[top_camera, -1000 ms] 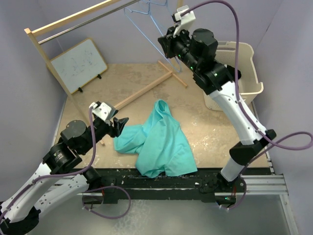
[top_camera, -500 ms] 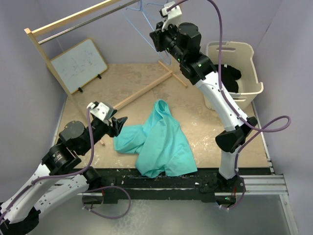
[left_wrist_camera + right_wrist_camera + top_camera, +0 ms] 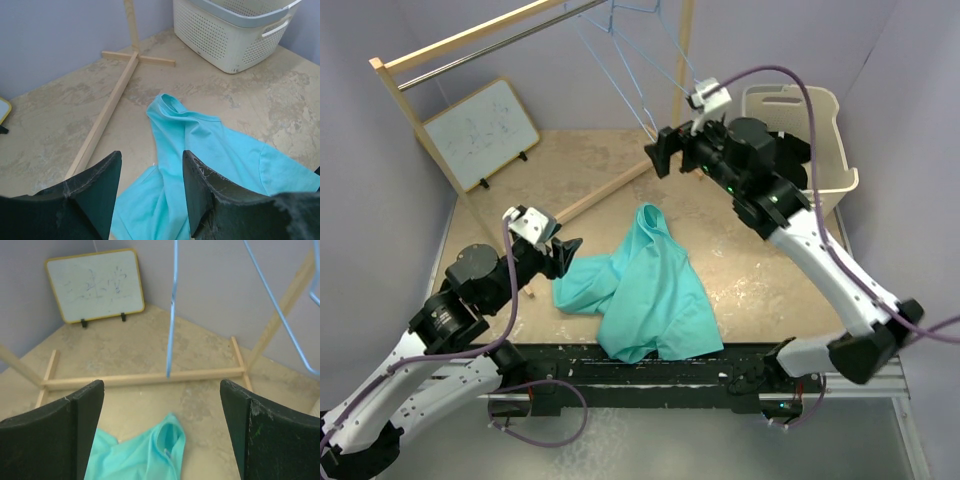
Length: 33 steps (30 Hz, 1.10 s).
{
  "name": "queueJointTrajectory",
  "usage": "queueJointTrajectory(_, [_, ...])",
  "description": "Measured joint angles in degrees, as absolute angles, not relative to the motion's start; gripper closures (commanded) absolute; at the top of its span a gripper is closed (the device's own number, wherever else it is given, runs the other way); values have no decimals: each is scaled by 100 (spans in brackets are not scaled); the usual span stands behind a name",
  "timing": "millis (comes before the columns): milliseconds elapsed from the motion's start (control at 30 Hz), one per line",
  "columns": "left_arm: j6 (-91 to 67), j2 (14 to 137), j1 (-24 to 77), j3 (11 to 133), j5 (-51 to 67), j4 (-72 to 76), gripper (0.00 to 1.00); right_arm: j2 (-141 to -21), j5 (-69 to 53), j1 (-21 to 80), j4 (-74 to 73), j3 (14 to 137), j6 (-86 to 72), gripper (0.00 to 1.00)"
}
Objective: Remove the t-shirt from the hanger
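The hanger is empty, so my right gripper will next move down and back from it. Then it will tilt its fingers down onto the teal t-shirt's crumpled middle (image 3: 648, 279) (image 3: 142, 467).
The teal t-shirt (image 3: 645, 290) lies crumpled on the table, off the hanger; it also shows in both wrist views (image 3: 200, 145) (image 3: 145, 455). The light blue wire hanger (image 3: 620, 65) hangs bare from the wooden rail at the back, and its wires (image 3: 171, 310) dangle in front of the right wrist camera. My right gripper (image 3: 658, 160) (image 3: 161, 385) hovers below the hanger and above the shirt's collar, open wide and empty. At the shirt's left edge my left gripper (image 3: 565, 255) (image 3: 151, 155) hovers high above the cloth, open, with nothing between its fingers.
A white laundry basket (image 3: 825, 130) (image 3: 225, 45) with dark clothes stands at the back right. A small whiteboard (image 3: 480, 130) (image 3: 95, 285) leans against the left wall. The wooden rack's rail (image 3: 470, 40) crosses the top; its floor bar (image 3: 610, 185) lies behind the shirt.
My right gripper has opened, let go of the hanger and dropped down and forward from the rail. The hanger now hangs free. The left arm and the shirt have not moved.
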<state>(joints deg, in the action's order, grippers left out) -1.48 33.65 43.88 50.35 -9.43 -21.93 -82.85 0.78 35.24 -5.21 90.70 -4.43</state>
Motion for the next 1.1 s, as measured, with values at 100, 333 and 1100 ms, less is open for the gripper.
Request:
queueJointTrajectory(100, [-145,3402,4388,5033,-950,-2193,44,-7373,156,3524,-561,8405,-489,0])
queueJointTrajectory(333, [-143,3450,4381,5033,-987,-2193,44,-5979,-489,3570,-642,6906,-1350,0])
queueJointTrajectory(1100, [-143,3420,4351,4989,-1066,-2191,45,-9334,766,5649,89,5043,-3817,0])
